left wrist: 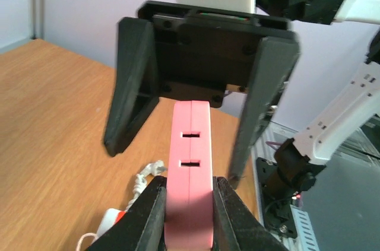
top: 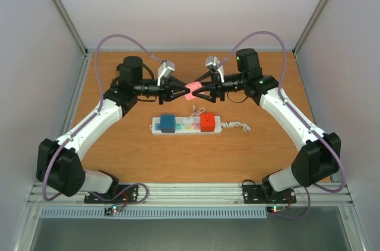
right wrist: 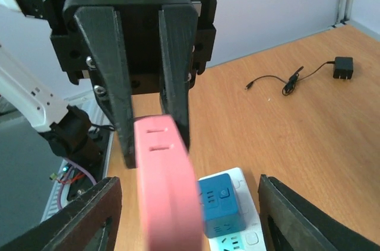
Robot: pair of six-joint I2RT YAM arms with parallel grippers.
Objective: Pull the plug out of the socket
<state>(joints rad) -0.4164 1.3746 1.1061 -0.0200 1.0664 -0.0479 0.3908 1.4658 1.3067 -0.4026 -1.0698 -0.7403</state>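
I will move my left gripper to the left in the top view, lower it by the black charger and let go of the pink socket there, because the wood there is bare.
The white power strip [top: 187, 125] lies flat mid-table with a blue cube plug [top: 167, 123] and an orange-red cube plug [top: 207, 122] seated in it. Its curly cord [top: 237, 125] trails to the right. A pink socket [top: 193, 89] is held in the air behind the strip. My left gripper [left wrist: 189, 188] is shut on the pink socket [left wrist: 190, 144]. My right gripper [right wrist: 187, 203] faces it, wide open, with the pink socket [right wrist: 166, 186] between its fingers and touching neither. The blue plug [right wrist: 221, 203] and the strip [right wrist: 244, 240] show below.
A black charger with a thin cable [right wrist: 341, 67] lies on the wooden table beyond the strip. The cord's plug end [left wrist: 151, 171] shows on the table under the right gripper. White enclosure walls stand on three sides.
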